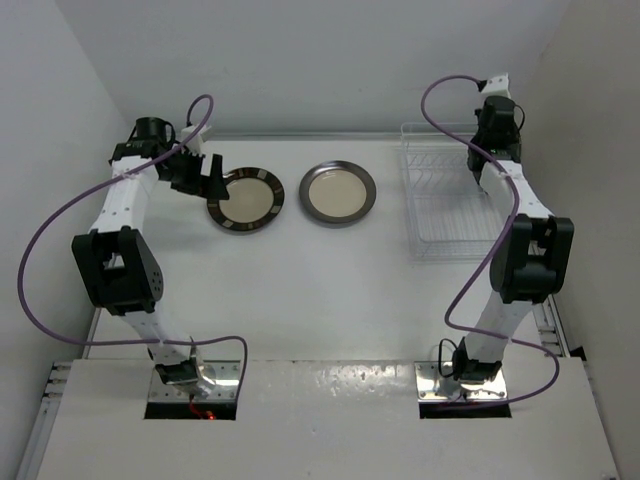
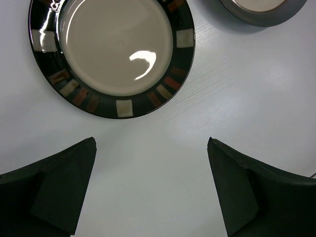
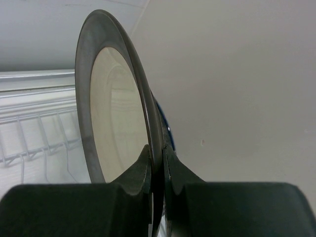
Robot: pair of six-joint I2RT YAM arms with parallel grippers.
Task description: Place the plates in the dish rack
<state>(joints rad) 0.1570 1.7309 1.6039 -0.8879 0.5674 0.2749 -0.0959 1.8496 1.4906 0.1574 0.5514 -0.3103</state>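
The held plate is still above the rack's white wires. My right gripper will lower it next and shift it slightly left, away from the blue-flowered plate.
A dark brown plate (image 1: 245, 200) with a striped rim and cream centre lies flat at the back left. My left gripper (image 1: 205, 176) hovers just left of it, open and empty. In the left wrist view that plate (image 2: 113, 49) lies ahead of the spread fingers (image 2: 64, 182). A silvery-rimmed plate (image 1: 339, 192) lies flat mid-table. My right gripper (image 3: 157, 163) is shut on the rim of another silvery-rimmed plate (image 3: 116, 113), held on edge over the dish rack (image 1: 410, 190). A thin blue edge (image 3: 168, 129) shows right behind that plate.
The rack's white tines (image 3: 34, 133) show to the left of the held plate. White walls close in the table at the back and on both sides, and the right wall stands close beside the rack. The second silvery rim (image 2: 266, 12) lies right of the striped plate.
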